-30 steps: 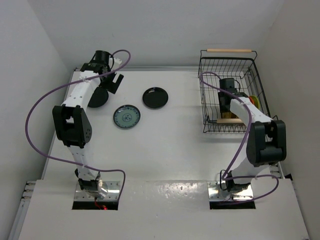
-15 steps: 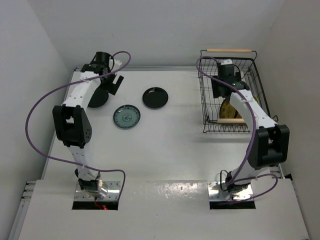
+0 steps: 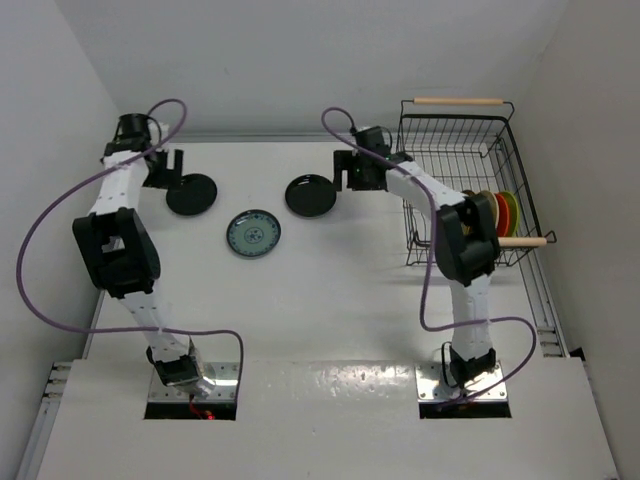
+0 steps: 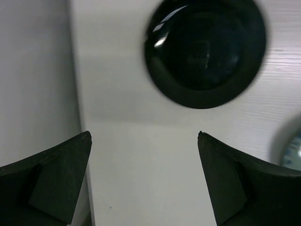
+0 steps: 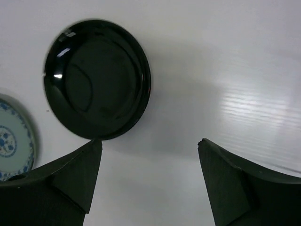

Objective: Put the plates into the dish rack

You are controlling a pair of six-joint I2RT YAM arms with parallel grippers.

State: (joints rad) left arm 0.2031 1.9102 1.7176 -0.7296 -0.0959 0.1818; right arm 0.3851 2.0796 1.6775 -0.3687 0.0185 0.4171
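Next, my right gripper descends to the left in the top view onto the rack-side rim (image 3: 334, 195) (image 5: 146, 92) of the black plate nearest the rack, which lies below, beside bare table.
Three plates lie on the white table: a glossy black plate (image 3: 191, 194) at the far left, a second black plate (image 3: 311, 195) in the middle, and a blue-grey patterned plate (image 3: 253, 232) nearer me. My left gripper (image 3: 163, 170) is open and empty just left of the left black plate (image 4: 204, 52). My right gripper (image 3: 348, 180) is open and empty just right of the middle black plate (image 5: 96, 77). The black wire dish rack (image 3: 408, 215) stands at the right, holding upright plates (image 3: 493, 212), orange-red and lime green among them.
The table's left edge and the side wall (image 4: 33, 70) are close to my left gripper. The blue-grey plate shows at the edge of the left wrist view (image 4: 294, 150) and of the right wrist view (image 5: 11, 141). The rack's wooden handles (image 3: 458, 101) stick out.
My right arm has come out of the rack and swung left to the middle black plate. My left arm has swung left, uncovering the left black plate.
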